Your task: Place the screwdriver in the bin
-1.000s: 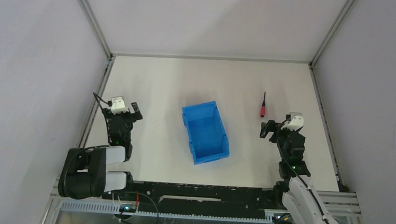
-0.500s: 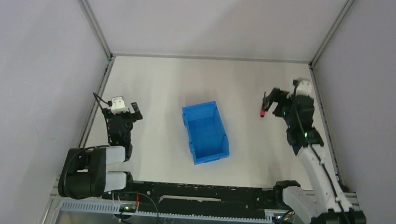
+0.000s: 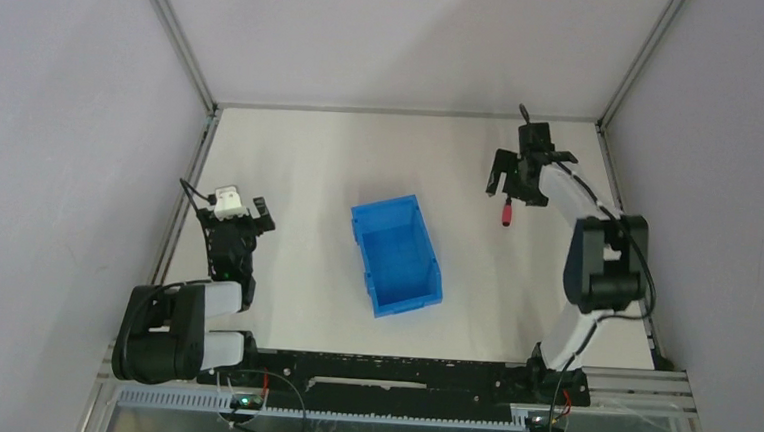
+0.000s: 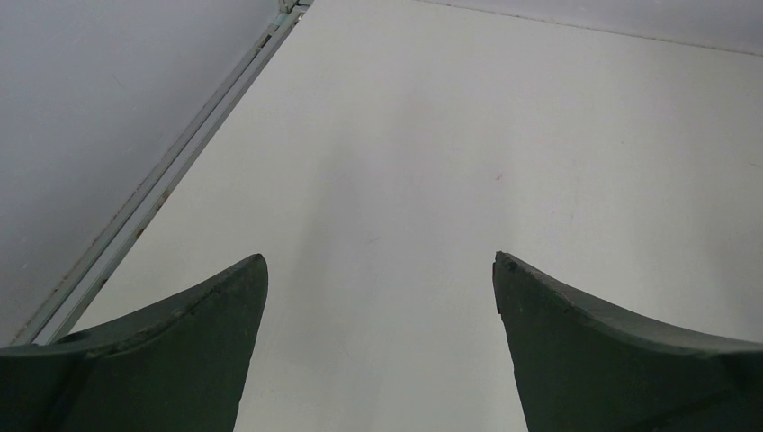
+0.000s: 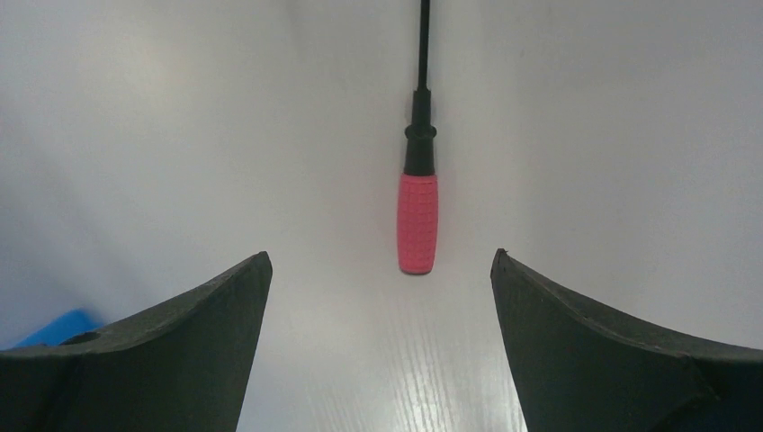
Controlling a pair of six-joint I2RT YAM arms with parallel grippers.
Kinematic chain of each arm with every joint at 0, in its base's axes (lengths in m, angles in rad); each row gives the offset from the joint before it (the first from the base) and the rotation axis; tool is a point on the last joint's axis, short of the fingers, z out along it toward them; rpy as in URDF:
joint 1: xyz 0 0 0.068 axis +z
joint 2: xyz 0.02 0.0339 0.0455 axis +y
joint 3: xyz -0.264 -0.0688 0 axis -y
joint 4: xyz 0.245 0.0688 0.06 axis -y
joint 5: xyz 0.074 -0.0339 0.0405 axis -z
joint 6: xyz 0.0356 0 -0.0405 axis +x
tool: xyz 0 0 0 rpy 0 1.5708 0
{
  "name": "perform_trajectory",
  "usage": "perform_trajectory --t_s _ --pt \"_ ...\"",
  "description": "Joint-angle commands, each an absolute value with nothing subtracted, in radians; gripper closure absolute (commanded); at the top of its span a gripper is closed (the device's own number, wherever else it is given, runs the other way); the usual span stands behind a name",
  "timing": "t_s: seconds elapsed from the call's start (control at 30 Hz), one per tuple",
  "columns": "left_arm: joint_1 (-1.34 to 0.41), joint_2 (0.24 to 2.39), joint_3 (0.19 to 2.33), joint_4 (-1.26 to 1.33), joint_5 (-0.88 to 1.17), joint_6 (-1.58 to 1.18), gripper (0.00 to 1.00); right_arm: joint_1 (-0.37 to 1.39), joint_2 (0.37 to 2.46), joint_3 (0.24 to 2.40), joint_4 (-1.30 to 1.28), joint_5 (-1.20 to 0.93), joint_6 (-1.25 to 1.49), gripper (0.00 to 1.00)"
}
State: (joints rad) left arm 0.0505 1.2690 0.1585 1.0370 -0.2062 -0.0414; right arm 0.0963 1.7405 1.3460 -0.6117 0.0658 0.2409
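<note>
I will next lower the open fingers of my right gripper to either side of the red handle [image 3: 506,214] [image 5: 417,225] below and close them, because the handle points lengthwise between them.
The screwdriver [image 3: 506,216], red handle and thin black shaft, lies on the white table at the far right. My right gripper [image 3: 511,184] hovers over its shaft end, open and holding nothing. In the right wrist view the screwdriver [image 5: 417,220] lies lengthwise ahead of the right gripper [image 5: 381,255], its handle end just short of the gap between the fingertips. The blue bin [image 3: 400,262] stands at the table's middle, left of the screwdriver; a corner of the bin [image 5: 56,328] shows beside the left finger. My left gripper [image 3: 235,215] rests open at the near left, and the left gripper [image 4: 381,261] has only bare table under it.
Grey walls with metal frame rails [image 3: 192,179] close the table on the left, back and right. The screwdriver lies well clear of the right rail [image 3: 619,205]. The arms' base bar [image 3: 389,369] runs along the near edge.
My right arm has swung from the near right out to the far right and now hangs over the screwdriver, jaws still open. The screwdriver, bin and left arm have not moved.
</note>
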Motion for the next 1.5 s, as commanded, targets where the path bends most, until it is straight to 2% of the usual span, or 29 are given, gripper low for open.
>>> perform_trajectory --t_s 0.0,0.17,0.23,0.27,0.3,0.37,0.4,0.47,0.5,0.83,1.0,1.2,1.47 --pt "0.048 1.262 0.191 1.066 -0.209 -0.021 0.0 0.088 1.878 1.445 -0.675 0.082 0.249 0.01" --pt "0.047 1.26 0.191 1.066 -0.208 -0.021 0.0 0.085 1.998 1.465 -0.665 0.063 0.248 0.09" --pt "0.048 1.261 0.191 1.066 -0.209 -0.021 0.0 0.084 2.016 1.466 -0.657 0.061 0.249 0.15" --pt "0.047 1.261 0.192 1.066 -0.209 -0.021 0.0 0.081 2.022 1.466 -0.657 0.059 0.252 0.21" --pt "0.047 1.261 0.19 1.066 -0.209 -0.021 0.0 0.078 2.027 1.465 -0.658 0.058 0.257 0.33" --pt "0.047 1.261 0.191 1.066 -0.209 -0.021 0.0 0.072 2.026 1.465 -0.669 0.08 0.274 0.63" --pt "0.047 1.262 0.191 1.066 -0.208 -0.021 0.0 0.069 2.018 1.465 -0.675 0.093 0.277 0.75" --pt "0.048 1.261 0.19 1.066 -0.209 -0.021 0.0 0.065 1.993 1.466 -0.687 0.12 0.281 0.88" --pt "0.048 1.261 0.19 1.066 -0.209 -0.021 0.0 0.065 1.973 1.466 -0.694 0.127 0.277 0.9" --pt "0.048 1.261 0.19 1.066 -0.209 -0.021 0.0 0.084 1.69 1.48 -0.851 0.135 0.239 0.95" --pt "0.048 1.261 0.191 1.066 -0.21 -0.021 0.0 0.15 1.558 1.493 -0.933 0.12 0.237 0.95" --pt "0.048 1.261 0.191 1.066 -0.21 -0.021 0.0 0.366 1.466 1.54 -0.993 0.147 0.259 0.95" --pt "0.048 1.261 0.19 1.066 -0.21 -0.021 0.0 0.722 1.472 1.588 -0.965 0.173 0.316 0.96"
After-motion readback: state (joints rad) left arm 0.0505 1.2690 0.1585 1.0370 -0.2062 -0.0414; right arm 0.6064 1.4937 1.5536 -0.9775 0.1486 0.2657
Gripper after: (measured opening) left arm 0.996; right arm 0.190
